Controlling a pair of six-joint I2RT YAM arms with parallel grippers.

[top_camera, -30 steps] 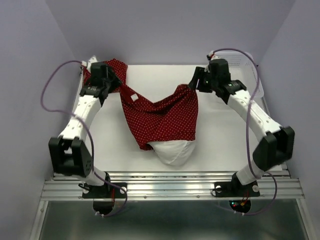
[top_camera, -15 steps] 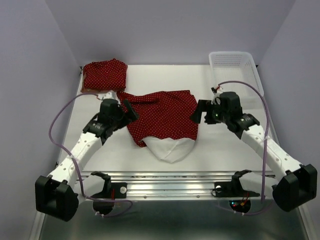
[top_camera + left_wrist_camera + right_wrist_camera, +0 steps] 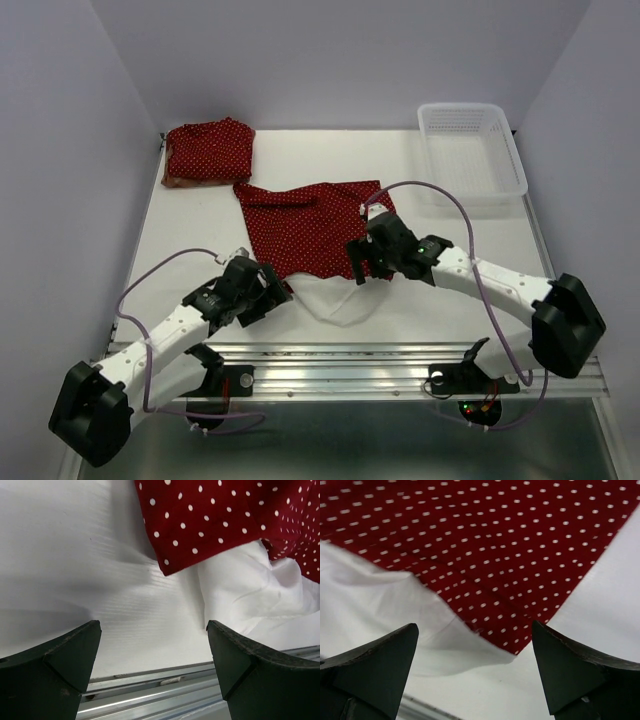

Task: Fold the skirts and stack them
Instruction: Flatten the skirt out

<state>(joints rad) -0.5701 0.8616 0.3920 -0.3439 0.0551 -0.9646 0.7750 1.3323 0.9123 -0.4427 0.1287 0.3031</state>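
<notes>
I will move my left gripper outward, low over the table, its open fingers straddling the flat skirt's red near corner, still beyond them.
A dark red skirt with white dots (image 3: 310,225) lies spread flat mid-table, its white lining (image 3: 335,300) showing at the near edge. A second dotted skirt (image 3: 208,150) lies folded at the back left. The checked skirt is not clearly in view. My left gripper (image 3: 272,292) is open and empty, low over the table at the skirt's near left corner (image 3: 200,525), with the lining (image 3: 250,595) ahead of it. My right gripper (image 3: 360,264) is open and empty over the near right corner (image 3: 495,540) and the lining (image 3: 380,605).
A white mesh basket (image 3: 470,150) stands at the back right. The metal rail of the table's near edge (image 3: 340,365) runs just behind both grippers and shows in the left wrist view (image 3: 150,690).
Both grippers let go of the skirt's top corners and it now lies flat. Both arms have drawn back toward the near edge, to the skirt's lower corners.
</notes>
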